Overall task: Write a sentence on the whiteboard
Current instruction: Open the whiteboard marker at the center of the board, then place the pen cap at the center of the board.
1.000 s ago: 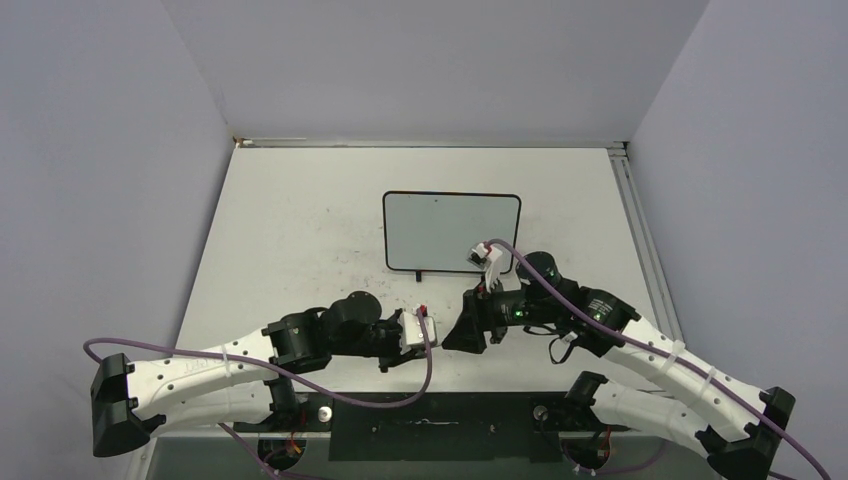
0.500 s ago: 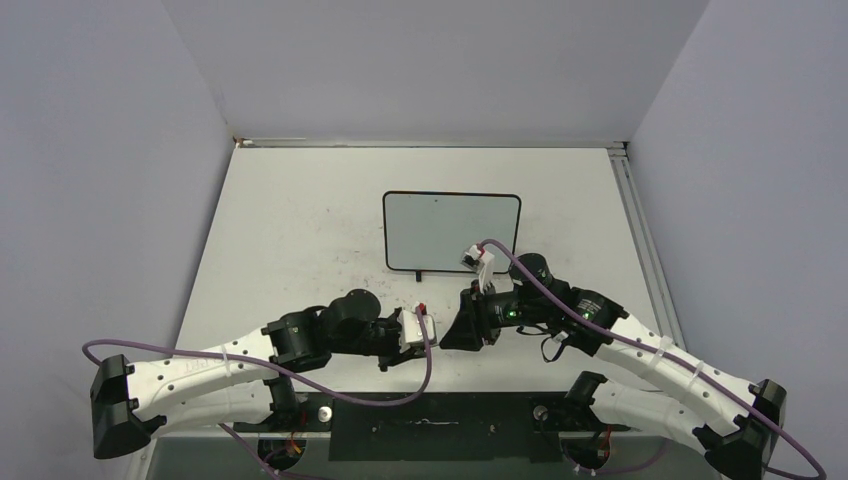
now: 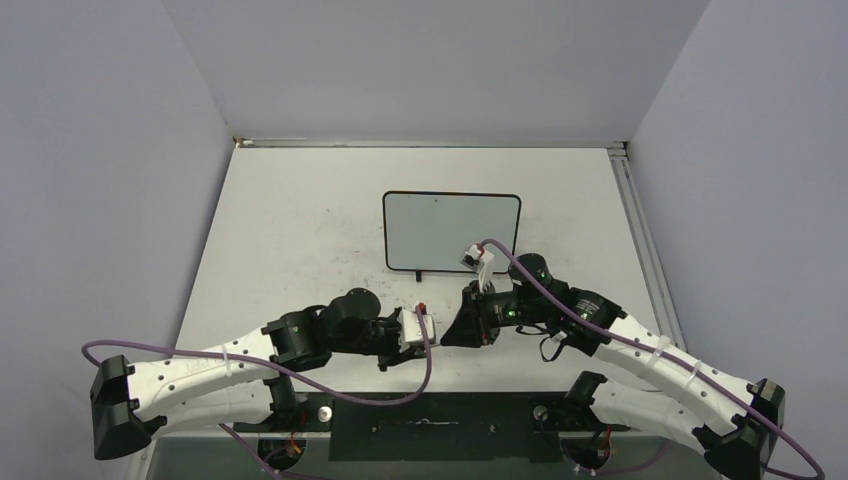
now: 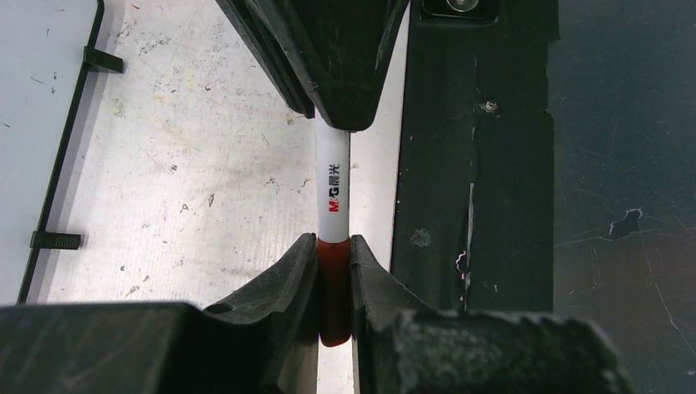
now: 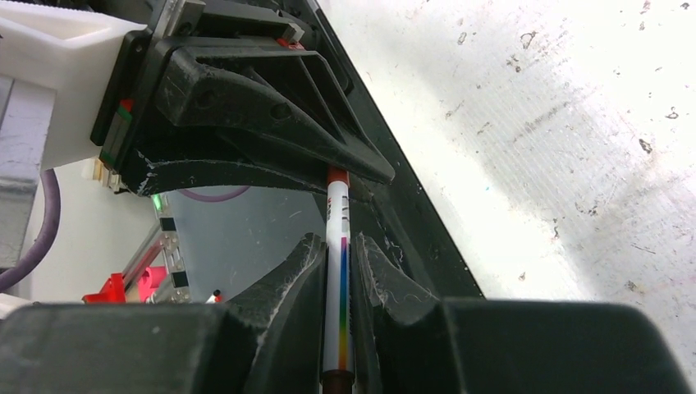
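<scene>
My left gripper pulls the red cap off next, then moves to the left in the top view, goes down to the bare tabletop beside the whiteboard and lets go.
The whiteboard (image 3: 452, 232) stands mid-table on small feet, and its face shows no sentence. A marker (image 4: 332, 185) with a white barrel and a red cap spans the gap between my two grippers, just in front of the board. My left gripper (image 4: 333, 246) is shut on the red cap. My right gripper (image 5: 337, 246) is shut on the white barrel (image 5: 337, 271), along its rainbow stripe. In the top view the left gripper (image 3: 430, 335) and right gripper (image 3: 452, 330) stand tip to tip and the marker is hidden. The board's edge (image 4: 33, 98) runs along the left wrist view.
The white table (image 3: 300, 230) is scuffed with small ink specks. A black strip (image 4: 476, 205) runs along its near edge under the grippers. A metal rail (image 3: 640, 230) borders the right side, and grey walls close in left, back and right.
My right gripper has slid a little to the left, up to the left gripper, and closed its jaws on the marker's barrel. The left arm has stayed still.
</scene>
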